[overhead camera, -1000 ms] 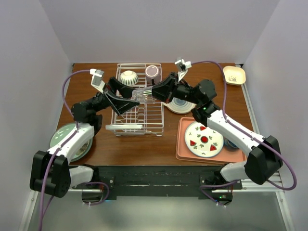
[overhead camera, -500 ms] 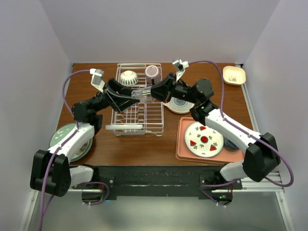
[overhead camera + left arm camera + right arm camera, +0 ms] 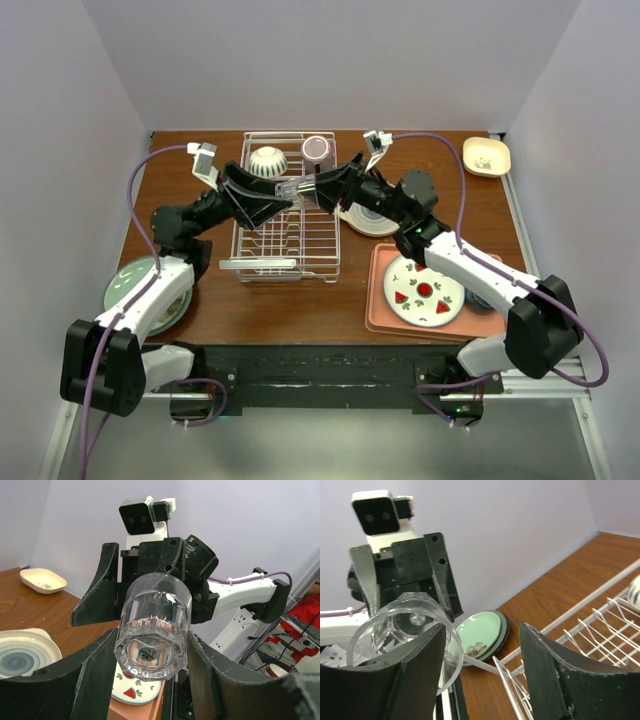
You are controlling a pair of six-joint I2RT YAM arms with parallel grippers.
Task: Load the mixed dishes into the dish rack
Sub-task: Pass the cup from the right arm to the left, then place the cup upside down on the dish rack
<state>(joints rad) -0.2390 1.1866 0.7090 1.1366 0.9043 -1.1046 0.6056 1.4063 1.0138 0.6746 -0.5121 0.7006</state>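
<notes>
The glass (image 3: 291,190) hangs sideways. I will next turn my left gripper to point down, lower it onto the rack wires beside the purple cup and let go of the glass with its opening down.
A small clear glass (image 3: 291,190) hangs on its side above the white wire dish rack (image 3: 290,245). My left gripper (image 3: 283,196) is shut on it; in the left wrist view the glass (image 3: 155,605) sits base-first between the two fingers (image 3: 100,675). My right gripper (image 3: 312,187) faces it from the right and stands open. In the right wrist view the glass (image 3: 385,630) is by the left finger (image 3: 420,675), which stands at its mouth. A white bowl (image 3: 267,160) and a purple cup (image 3: 318,148) sit at the rack's far end.
Pale green plates (image 3: 135,285) are stacked at the near left, also seen as green plates (image 3: 479,628). A cream blue-ringed plate (image 3: 372,220) lies right of the rack. A watermelon-patterned plate (image 3: 425,290) rests on a salmon tray (image 3: 385,315). A small cream dish (image 3: 487,155) sits far right.
My left gripper closed on the glass while the right still held it. The right jaws have now opened off it. My right arm shifted slightly toward the left, and my left arm barely moved.
</notes>
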